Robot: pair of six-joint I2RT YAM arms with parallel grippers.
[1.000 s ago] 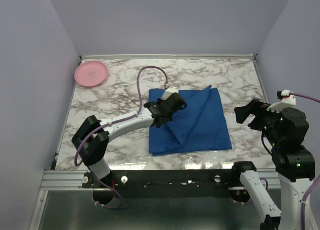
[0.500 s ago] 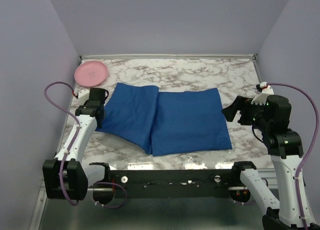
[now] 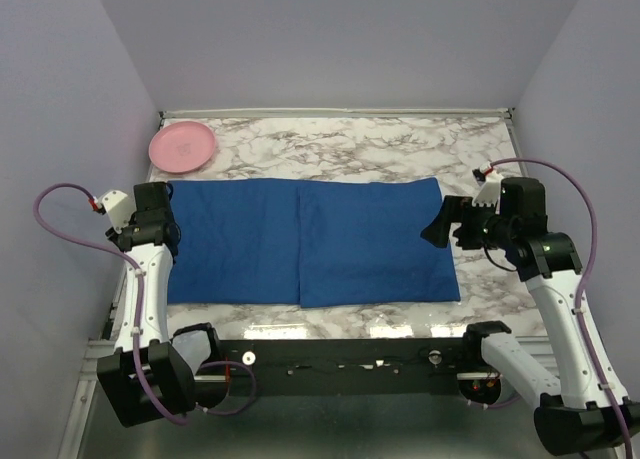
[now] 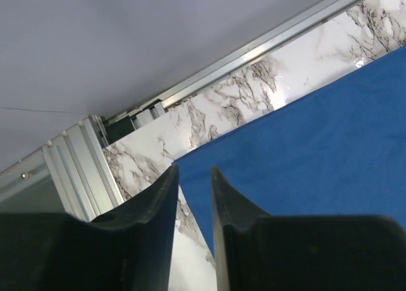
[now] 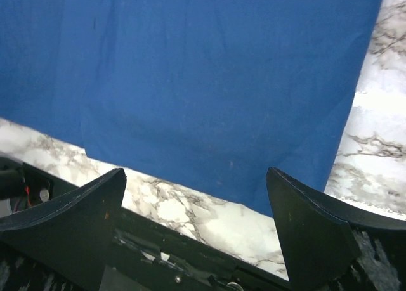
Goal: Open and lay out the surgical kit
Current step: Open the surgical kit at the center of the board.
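Below my right gripper, to its left in the top view, the folded hem's near corner point(image 3: 301, 304) point(image 5: 89, 153) juts out, so I need to move there, back and down, to pinch it.
The royal-blue cloth wrap point(image 3: 310, 241) lies spread flat across the marble table, with a fold line down its middle. It also shows in the left wrist view point(image 4: 317, 139) and the right wrist view point(image 5: 203, 69). My left gripper point(image 3: 158, 204) sits at the cloth's left edge. Its jaws point(image 4: 193, 172) stand a narrow gap apart with nothing between them, above the cloth's corner. My right gripper point(image 3: 437, 226) hovers at the cloth's right edge, wide open and empty point(image 5: 195, 174). The steel tray, forceps, tweezers and packets are hidden.
A pink plate point(image 3: 182, 145) lies at the far left corner of the marble table point(image 3: 400, 149). A metal rail point(image 4: 254, 50) runs along the table's edge by the wall. The black front rail point(image 5: 158, 240) lies just below the cloth's near edge.
My left gripper pulled the cloth's left flap out to the left and laid it flat; the cloth is now about twice as wide. My right gripper moved left to the cloth's right edge.
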